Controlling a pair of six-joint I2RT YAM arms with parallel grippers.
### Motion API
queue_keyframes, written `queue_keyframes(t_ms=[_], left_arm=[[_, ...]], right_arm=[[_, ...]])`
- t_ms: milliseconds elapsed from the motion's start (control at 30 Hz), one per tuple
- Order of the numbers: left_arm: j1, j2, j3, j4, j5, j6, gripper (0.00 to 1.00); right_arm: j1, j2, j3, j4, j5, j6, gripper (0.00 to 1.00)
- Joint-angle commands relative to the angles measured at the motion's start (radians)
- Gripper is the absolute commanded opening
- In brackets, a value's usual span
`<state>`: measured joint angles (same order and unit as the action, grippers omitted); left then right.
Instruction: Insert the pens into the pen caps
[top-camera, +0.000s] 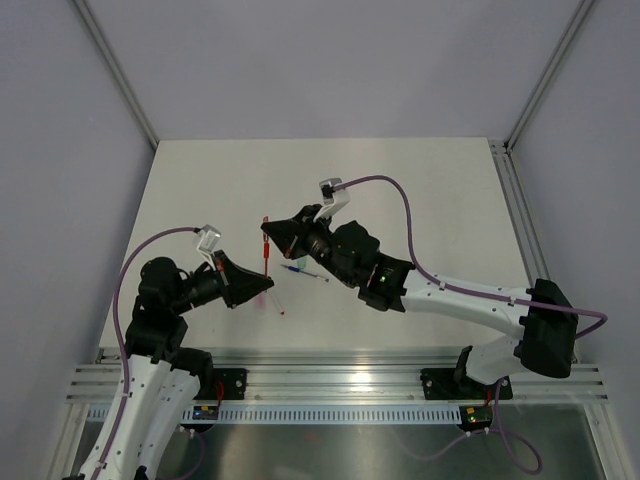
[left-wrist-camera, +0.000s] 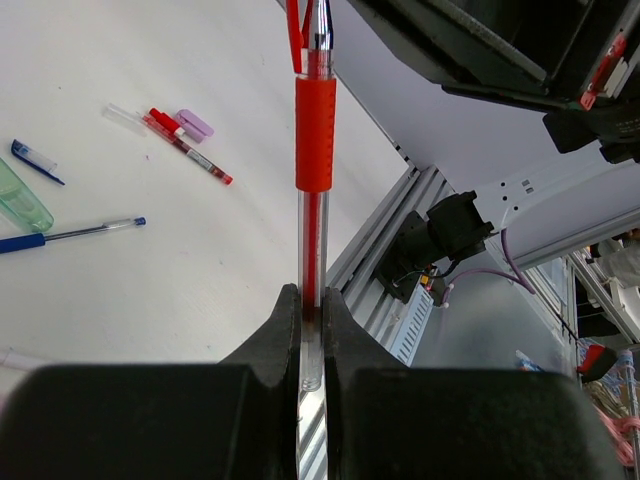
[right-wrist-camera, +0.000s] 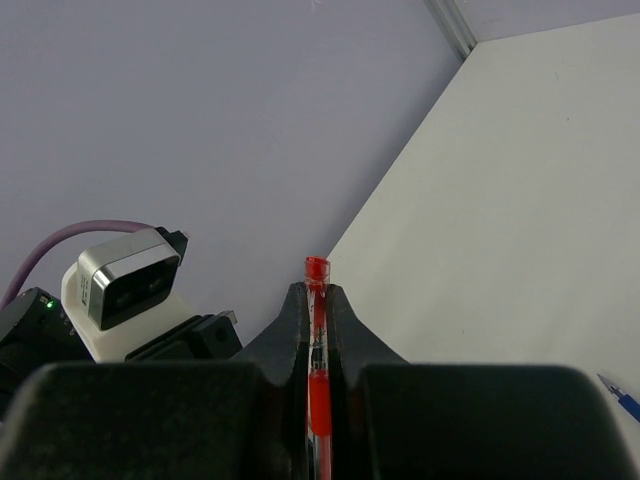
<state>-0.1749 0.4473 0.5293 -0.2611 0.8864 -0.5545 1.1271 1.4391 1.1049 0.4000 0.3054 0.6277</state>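
Observation:
My right gripper moves to the right in the top view and down to the bare tabletop next. It releases the red pen there, since its cap is on.
A red pen with a clear barrel and red grip is held in the air between both grippers. My left gripper is shut on its clear back end. My right gripper is shut on the clear cap with a red tip at the pen's front end. In the top view the left gripper is below the pen and the right gripper above it. On the table lie another red pen, a blue pen, a pale pink cap and a pale green bottle.
A short blue piece lies near the green bottle. The loose pens and caps cluster under the grippers. An aluminium rail runs along the table's near edge. Grey walls enclose the white table.

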Motion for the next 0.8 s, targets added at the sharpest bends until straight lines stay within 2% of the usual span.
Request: queue_keyframes(t_ms=[0, 667, 767], left_arm=[[0.002, 0.007, -0.003, 0.028, -0.007, -0.001, 0.00], [0.014, -0.016, -0.003, 0.059, -0.026, -0.031, 0.00], [0.014, -0.018, -0.018, 0.131, -0.043, -0.093, 0.00]], right_arm=[[0.020, -0.031, -0.005, 0.059, 0.049, -0.048, 0.00], [0.074, 0.001, -0.099, 0.134, 0.092, -0.054, 0.00], [0.080, 0.004, -0.109, 0.137, 0.113, -0.062, 0.00]])
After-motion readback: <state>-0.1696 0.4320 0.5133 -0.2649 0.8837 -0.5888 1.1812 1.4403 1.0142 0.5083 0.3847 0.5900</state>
